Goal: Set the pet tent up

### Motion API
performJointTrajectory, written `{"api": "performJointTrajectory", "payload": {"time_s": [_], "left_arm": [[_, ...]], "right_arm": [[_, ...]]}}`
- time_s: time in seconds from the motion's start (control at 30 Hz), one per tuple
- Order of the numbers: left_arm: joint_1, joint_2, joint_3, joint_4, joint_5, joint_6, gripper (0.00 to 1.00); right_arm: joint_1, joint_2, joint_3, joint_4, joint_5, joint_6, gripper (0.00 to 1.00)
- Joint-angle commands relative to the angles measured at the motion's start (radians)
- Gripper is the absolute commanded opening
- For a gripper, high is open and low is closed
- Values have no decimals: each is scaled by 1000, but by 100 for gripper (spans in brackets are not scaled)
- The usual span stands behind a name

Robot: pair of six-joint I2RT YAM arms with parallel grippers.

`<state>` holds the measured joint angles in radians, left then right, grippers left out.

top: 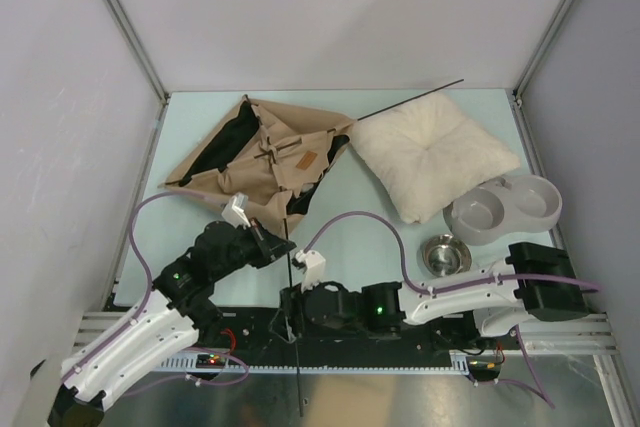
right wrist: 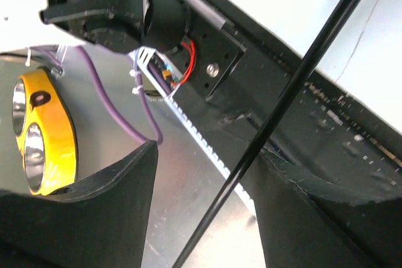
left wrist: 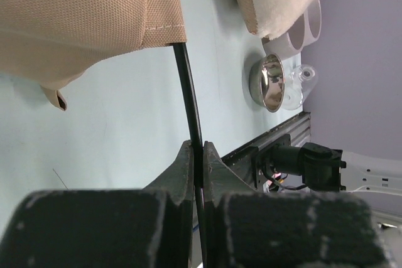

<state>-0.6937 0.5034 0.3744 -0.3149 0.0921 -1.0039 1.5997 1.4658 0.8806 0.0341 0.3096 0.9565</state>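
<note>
The pole is held near the tent's hem by my left gripper. My right gripper will next move back open along the pole and close on its part toward the pole's loose end [top: 298, 375] [right wrist: 196, 238].
The pet tent [top: 262, 157] lies collapsed and flat at the back left of the table, tan fabric with a dark opening and a small brown label. A thin black pole [top: 292, 287] runs from its near edge toward me, past the table's front edge. My left gripper [top: 284, 245] is shut on this pole [left wrist: 188, 92] just below the fabric hem [left wrist: 94, 10]. My right gripper [top: 286, 319] is open around the same pole [right wrist: 295, 86] lower down, with the pole close to one finger [right wrist: 314, 218]. Another pole [top: 410, 100] sticks out at the back.
A fluffy cream pillow [top: 435, 152] lies at the back right. A grey double pet bowl [top: 503, 207] and a steel bowl [top: 444, 255] sit at the right, also seen in the left wrist view [left wrist: 271, 83]. A yellow object [right wrist: 41, 130] lies below the table front.
</note>
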Motion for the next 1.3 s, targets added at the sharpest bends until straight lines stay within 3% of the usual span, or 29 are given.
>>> {"api": "performJointTrajectory", "payload": {"time_s": [0.0, 0.17, 0.33, 0.47, 0.67, 0.7, 0.97, 1.13, 1.27], "left_arm": [[-13, 7, 60, 81, -54, -13, 0], [-13, 13, 76, 83, -67, -6, 0], [-12, 17, 90, 82, -78, 2, 0], [-13, 29, 99, 83, -88, 12, 0], [-14, 36, 98, 83, -115, 10, 0], [-14, 35, 96, 83, -119, 9, 0], [-18, 53, 104, 87, -118, 2, 0], [-20, 70, 117, 88, -118, 28, 0], [-21, 82, 123, 87, -121, 70, 25]], "right_arm": [[65, -23, -18, 12, 44, 57, 63], [153, -30, -41, -27, 96, 110, 57], [217, -61, -95, -13, 124, 137, 41], [255, -95, -122, -29, 167, 169, 42], [278, -180, -223, 28, 210, 190, 54], [278, -188, -234, 40, 208, 185, 52], [262, -172, -253, 112, 132, 134, 5], [260, -192, -253, 114, 126, 118, 0], [259, -248, -253, 97, 139, 112, 0]]}}
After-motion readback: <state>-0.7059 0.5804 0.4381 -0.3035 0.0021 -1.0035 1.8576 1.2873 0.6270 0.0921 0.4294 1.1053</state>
